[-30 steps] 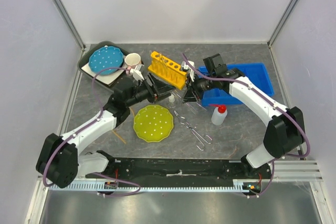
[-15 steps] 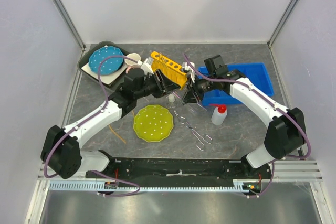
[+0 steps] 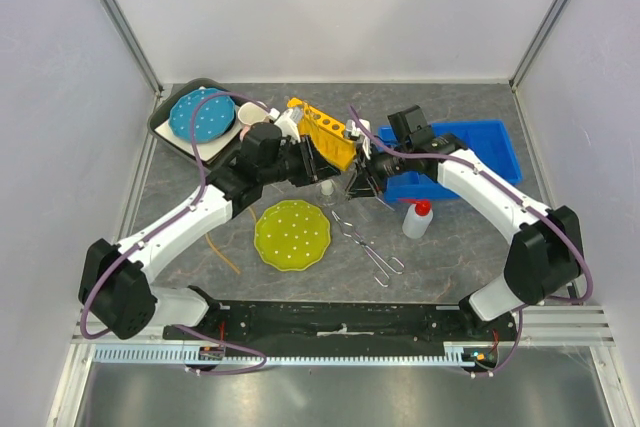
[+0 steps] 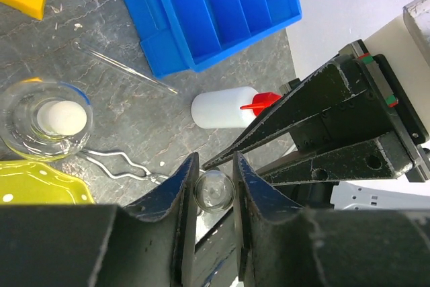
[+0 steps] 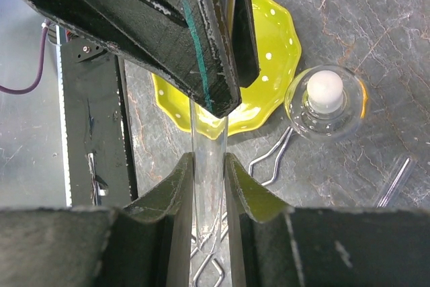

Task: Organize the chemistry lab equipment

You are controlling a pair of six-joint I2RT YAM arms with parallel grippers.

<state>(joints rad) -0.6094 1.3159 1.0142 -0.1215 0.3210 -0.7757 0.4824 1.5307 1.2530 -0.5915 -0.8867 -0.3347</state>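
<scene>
My left gripper carries the tube outward over a free peg (image 3: 321, 118) next, lowers it onto that peg and releases, since the yellow test-tube rack stands outward and below.
A thin clear tube (image 5: 208, 140) is held off the table between both grippers. My right gripper (image 5: 208, 159) is shut on it along its length. My left gripper (image 4: 215, 166) is shut on the same tube (image 4: 215, 193), seen end-on. In the top view the left gripper (image 3: 320, 162) and right gripper (image 3: 358, 182) meet just in front of the yellow test-tube rack (image 3: 322, 132). The white-capped flask (image 3: 327, 188) stands below them. The metal tongs (image 3: 368, 245) and the red-capped squeeze bottle (image 3: 417, 219) lie on the table. Another clear tube (image 4: 124, 66) lies by the bin.
A blue bin (image 3: 470, 147) sits at the back right. A yellow-green dotted plate (image 3: 291, 234) lies front centre. A blue dotted plate (image 3: 200, 115) on a dark tray (image 3: 160, 129) and a pink mug (image 3: 252, 115) are at the back left. A thin, curved tan tube (image 3: 222, 252) lies at the front left.
My left arm has reached up and to the right, bringing its gripper to the tube held by the right gripper. The right arm has hardly moved.
</scene>
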